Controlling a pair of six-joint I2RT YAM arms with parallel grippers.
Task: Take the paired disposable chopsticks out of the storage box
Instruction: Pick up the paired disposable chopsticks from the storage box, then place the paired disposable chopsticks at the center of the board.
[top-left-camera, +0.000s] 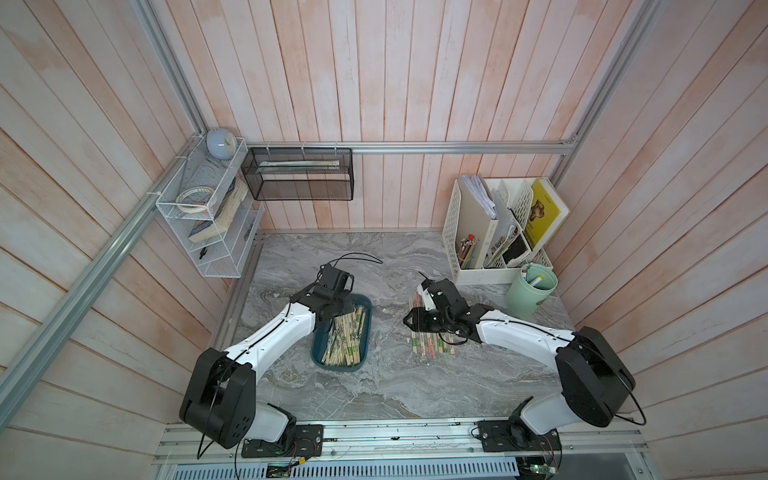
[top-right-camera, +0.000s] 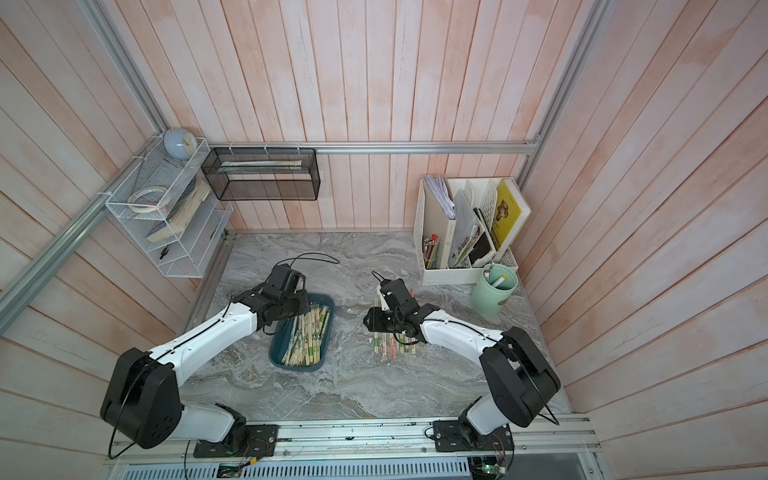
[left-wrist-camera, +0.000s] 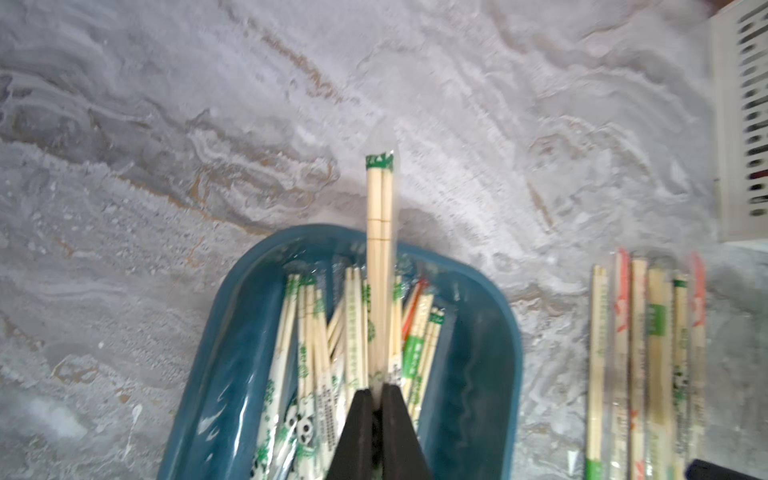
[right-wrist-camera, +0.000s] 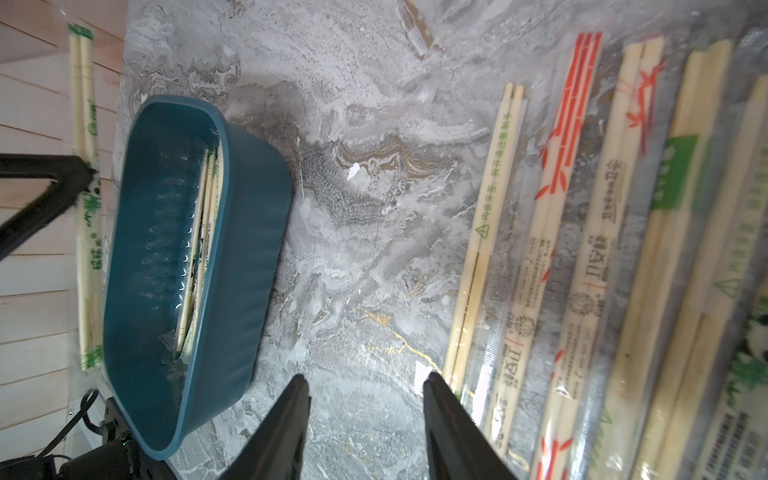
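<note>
The left gripper carries its pair past the box's rim and down to the row's side by the box (top-left-camera: 406, 342) (left-wrist-camera: 572, 368) next, to release it where the tabletop is bare.
The teal storage box (top-left-camera: 318, 356) sits left of centre on the marble table and holds several paired disposable chopsticks (top-left-camera: 347, 340) in printed sleeves. In the left wrist view my left gripper (left-wrist-camera: 376, 390) is shut on one green-marked pair (left-wrist-camera: 379, 249), which sticks out past the box's (left-wrist-camera: 232, 353) end. The right wrist view shows that pair (right-wrist-camera: 85, 104) raised above the box (right-wrist-camera: 249, 232). My right gripper (right-wrist-camera: 365, 380) stands open and holds nothing, over bare table between the box and a row of chopstick pairs (right-wrist-camera: 582, 249) lying on the table (top-left-camera: 428, 345).
A white file organiser (top-left-camera: 490, 232) and a pale green cup (top-left-camera: 532, 291) stand at the back right. A black mesh basket (top-left-camera: 299, 174) and a white wire shelf (top-left-camera: 208, 216) hang on the walls at the back left.
</note>
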